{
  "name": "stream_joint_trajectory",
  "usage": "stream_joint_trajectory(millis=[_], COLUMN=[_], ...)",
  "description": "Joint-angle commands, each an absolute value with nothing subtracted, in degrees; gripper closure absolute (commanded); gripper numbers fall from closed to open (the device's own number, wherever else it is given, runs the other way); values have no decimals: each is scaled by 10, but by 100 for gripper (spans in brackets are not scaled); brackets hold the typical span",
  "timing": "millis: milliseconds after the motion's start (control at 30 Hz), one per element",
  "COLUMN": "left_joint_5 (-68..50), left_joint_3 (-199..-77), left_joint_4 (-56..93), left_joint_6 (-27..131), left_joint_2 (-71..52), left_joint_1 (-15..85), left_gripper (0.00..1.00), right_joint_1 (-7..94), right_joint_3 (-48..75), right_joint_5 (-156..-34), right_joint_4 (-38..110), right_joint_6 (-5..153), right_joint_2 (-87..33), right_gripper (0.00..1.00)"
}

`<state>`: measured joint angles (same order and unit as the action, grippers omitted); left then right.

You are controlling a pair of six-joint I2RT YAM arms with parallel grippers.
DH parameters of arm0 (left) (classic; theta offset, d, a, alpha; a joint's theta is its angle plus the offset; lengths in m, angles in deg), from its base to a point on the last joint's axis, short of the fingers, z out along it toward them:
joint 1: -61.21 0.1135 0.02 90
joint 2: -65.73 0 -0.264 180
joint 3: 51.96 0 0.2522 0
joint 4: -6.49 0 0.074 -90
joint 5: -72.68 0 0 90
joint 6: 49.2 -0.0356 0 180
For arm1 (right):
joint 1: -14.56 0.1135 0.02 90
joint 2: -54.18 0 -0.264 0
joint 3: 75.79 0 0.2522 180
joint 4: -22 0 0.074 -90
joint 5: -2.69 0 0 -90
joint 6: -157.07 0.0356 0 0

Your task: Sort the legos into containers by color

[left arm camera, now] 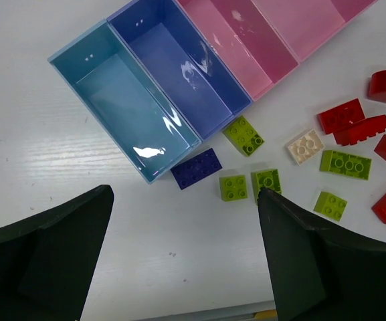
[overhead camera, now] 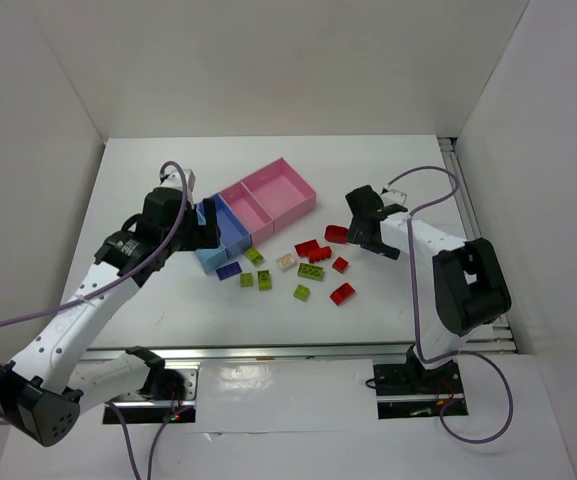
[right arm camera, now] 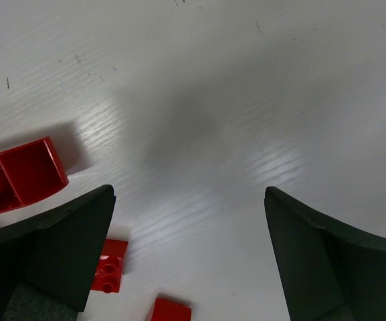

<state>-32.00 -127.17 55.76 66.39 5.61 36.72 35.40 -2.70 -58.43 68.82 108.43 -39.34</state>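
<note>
I will next move my right gripper to the left in the top view and down over the curved red lego point(overhead camera: 336, 234) point(right arm camera: 20, 177), because that lego is outside the gripper's open fingers.
The containers form a joined row of empty trays: light blue point(left arm camera: 116, 100), medium blue point(left arm camera: 179, 67) and two pink point(overhead camera: 278, 195). The legos lie loose on the white table in front of them: a purple one point(left arm camera: 197, 168) by the light blue tray's corner, lime green ones point(left arm camera: 243, 135), a cream one point(left arm camera: 304, 146) and red ones point(overhead camera: 313, 250). My left gripper point(left arm camera: 186, 192) hangs open above bare table just short of the purple brick. My right gripper point(right arm camera: 189, 194) is open over bare table, with a red brick point(right arm camera: 19, 175) to its left. Neither holds anything.
White walls enclose the table on three sides. A metal rail point(overhead camera: 468, 215) runs along the right edge, and another point(overhead camera: 288, 350) crosses the near edge by the arm bases. Cables loop from both arms.
</note>
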Motion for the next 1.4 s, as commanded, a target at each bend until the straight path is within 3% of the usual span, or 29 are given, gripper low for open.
stream_joint_trajectory(millis=[0, 533, 733, 1233, 1300, 1367], left_joint_5=[-317, -358, -334, -345, -345, -345], left_joint_3=[-1268, -1254, -1323, -1323, -1323, -1323], left_joint_4=[536, 478, 545, 551, 551, 551], left_joint_6=[648, 645, 660, 659, 659, 659], left_joint_2=[65, 72, 6, 23, 23, 17], left_joint_1=[365, 354, 354, 354, 354, 354], left_gripper=[0, 0, 0, 0, 0, 0], right_joint_1=[370, 399, 447, 405, 390, 382], right_joint_3=[-38, -96, -68, 76, 84, 89], right_joint_5=[-570, -708, -691, -654, -663, -680], right_joint_4=[654, 573, 597, 588, 581, 572], right_joint_6=[1064, 870, 832, 785, 780, 780], right_joint_2=[-388, -319, -379, -544, -549, -549], right_gripper=[0, 0, 0, 0, 2, 11])
